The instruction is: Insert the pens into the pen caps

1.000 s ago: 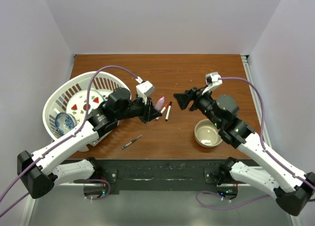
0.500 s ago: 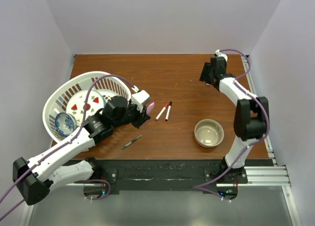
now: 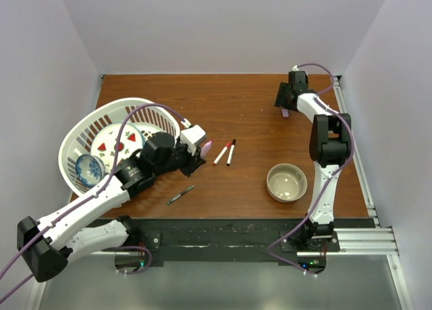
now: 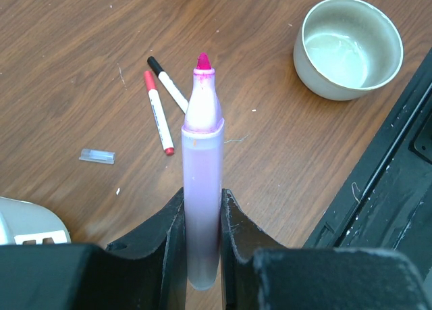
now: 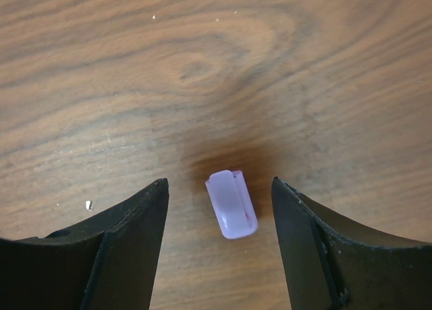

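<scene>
The pale pink cap (image 3: 285, 112) (image 5: 231, 204) still lies on the wood below my right gripper's fingers, so I need to move the gripper down and slightly back around it next and close.
My left gripper (image 3: 198, 155) is shut on the thick pink pen (image 4: 202, 188), whose uncapped magenta tip points away from it above the table. Two white-barrelled pens lie side by side just beyond it, one with a red cap (image 4: 156, 112) and one with a black cap (image 4: 169, 86); they also show in the top view (image 3: 225, 152). The thin dark grey pen (image 3: 181, 194) lies near the table's front. My right gripper (image 5: 219, 188) is open at the back right (image 3: 283, 99), with its jaws on either side of the pale pink cap (image 5: 231, 204), which lies on the wood without touching them.
A white laundry basket (image 3: 81, 131) holding plates stands at the left. A beige bowl (image 3: 287, 182) sits at the front right and also shows in the left wrist view (image 4: 347, 46). A small clear plastic piece (image 4: 96, 156) lies near the white pens.
My right arm swung from the table's middle to the back right corner and came down over the pale pink cap. My left gripper drew back slightly with the pink pen.
</scene>
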Robot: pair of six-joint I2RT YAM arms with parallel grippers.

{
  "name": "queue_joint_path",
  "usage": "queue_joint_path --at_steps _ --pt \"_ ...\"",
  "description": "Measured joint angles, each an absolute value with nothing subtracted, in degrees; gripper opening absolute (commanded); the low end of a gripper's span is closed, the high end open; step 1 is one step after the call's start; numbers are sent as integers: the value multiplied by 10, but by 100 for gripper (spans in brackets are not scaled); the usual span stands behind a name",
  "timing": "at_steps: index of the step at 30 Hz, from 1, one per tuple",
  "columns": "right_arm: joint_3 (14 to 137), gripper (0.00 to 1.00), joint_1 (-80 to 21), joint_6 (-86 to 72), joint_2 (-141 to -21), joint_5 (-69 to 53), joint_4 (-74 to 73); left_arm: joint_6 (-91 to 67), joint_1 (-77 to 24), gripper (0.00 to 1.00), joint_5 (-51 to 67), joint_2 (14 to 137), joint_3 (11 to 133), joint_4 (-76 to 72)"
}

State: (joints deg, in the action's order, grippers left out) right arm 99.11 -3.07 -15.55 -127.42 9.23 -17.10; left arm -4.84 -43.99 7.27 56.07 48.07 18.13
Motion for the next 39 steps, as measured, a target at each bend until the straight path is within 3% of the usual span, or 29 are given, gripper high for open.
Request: queue_joint_path --at_steps 16,39 --pt "1002 60 -31 -97 -1298 -57 -181 -48 -440 0 78 561 481 181" --pt "947 52 -29 -51 -1259 -157 -197 -48 -440 0 86 561 481 181"
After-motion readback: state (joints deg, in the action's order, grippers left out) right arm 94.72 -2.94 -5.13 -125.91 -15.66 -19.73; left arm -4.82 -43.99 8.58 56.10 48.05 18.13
